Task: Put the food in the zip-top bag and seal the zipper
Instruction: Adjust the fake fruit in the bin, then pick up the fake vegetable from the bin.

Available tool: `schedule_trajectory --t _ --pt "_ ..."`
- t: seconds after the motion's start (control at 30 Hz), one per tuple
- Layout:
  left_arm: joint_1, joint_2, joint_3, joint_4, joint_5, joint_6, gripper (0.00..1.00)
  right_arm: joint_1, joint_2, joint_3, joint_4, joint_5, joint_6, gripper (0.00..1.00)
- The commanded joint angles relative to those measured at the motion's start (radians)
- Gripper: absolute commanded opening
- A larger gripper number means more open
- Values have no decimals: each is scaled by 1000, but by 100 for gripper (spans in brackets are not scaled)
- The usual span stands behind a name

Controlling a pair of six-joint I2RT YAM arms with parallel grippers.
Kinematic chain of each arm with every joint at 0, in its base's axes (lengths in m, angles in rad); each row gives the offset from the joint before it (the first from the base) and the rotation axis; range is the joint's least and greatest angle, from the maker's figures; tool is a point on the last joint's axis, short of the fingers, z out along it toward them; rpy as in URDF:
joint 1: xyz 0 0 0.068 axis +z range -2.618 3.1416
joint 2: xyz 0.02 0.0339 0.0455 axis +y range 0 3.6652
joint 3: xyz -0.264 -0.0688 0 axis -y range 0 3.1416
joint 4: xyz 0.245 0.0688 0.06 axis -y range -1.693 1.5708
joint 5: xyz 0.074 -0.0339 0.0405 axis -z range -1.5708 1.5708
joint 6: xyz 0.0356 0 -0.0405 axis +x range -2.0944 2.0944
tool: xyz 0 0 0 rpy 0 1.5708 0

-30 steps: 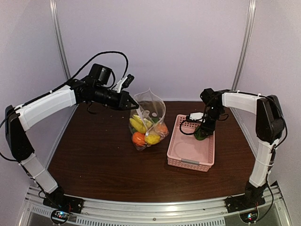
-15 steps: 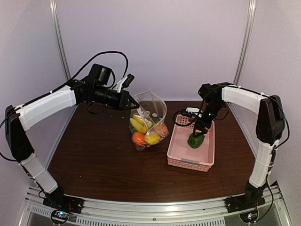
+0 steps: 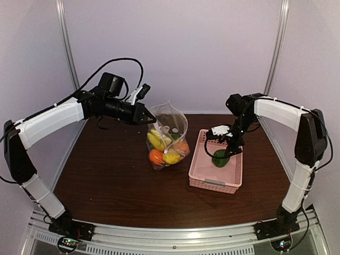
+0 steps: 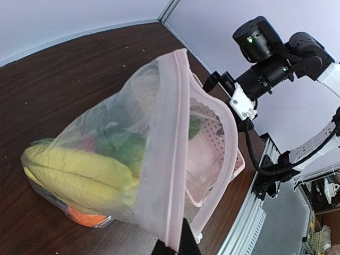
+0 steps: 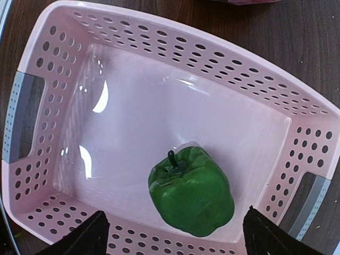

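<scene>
My right gripper moves down into the pink basket (image 5: 159,64) next. Its wide fingers then close on the sides of the green pepper (image 5: 192,193), which lies below it.
The zip-top bag (image 3: 169,139) stands on the table with its mouth held up. My left gripper (image 3: 144,114) is shut on its mouth edge. In the left wrist view the zipper (image 4: 175,149) runs up from my left gripper (image 4: 178,245), and the white slider (image 4: 197,237) sits just beside the tips. Inside the bag (image 4: 133,138) lie a banana (image 4: 79,172), an orange (image 4: 85,218) and other food. The green pepper (image 5: 192,191) lies on the floor of the pink basket (image 5: 159,64). My right gripper (image 5: 178,235) hangs open above it, its tips wide on either side and not touching it.
The pink basket (image 3: 207,178) stands right of the bag on the dark wooden table (image 3: 106,175) and holds only the pepper (image 3: 220,158). A metal rail runs along the near edge. Pale walls close in behind and at both sides.
My right gripper has risen a little over the basket and its jaws have opened wider. The pepper has left the fingers and now lies on the basket floor. The left arm has hardly moved.
</scene>
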Motion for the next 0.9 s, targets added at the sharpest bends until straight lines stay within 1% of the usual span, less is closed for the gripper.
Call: schedule_trajectory --t 0.0,0.2,0.47,0.57,0.8,0.87 --pt "2 -40 -17 29 -5 -10 0 20 30 -22 78 101 -116 89" --pt "2 -41 -17 28 -11 -21 0 36 79 -41 90 159 -153 89" --pt "2 -40 -13 28 -9 -36 0 41 136 -48 98 160 -141 86" --pt "2 -45 -20 28 -9 -38 0 40 144 -50 103 167 -123 82" --pt "2 -44 -35 38 1 -36 0 37 123 -67 120 204 -65 65" --pt "2 -42 -38 43 8 -36 0 33 103 -69 120 199 -34 62"
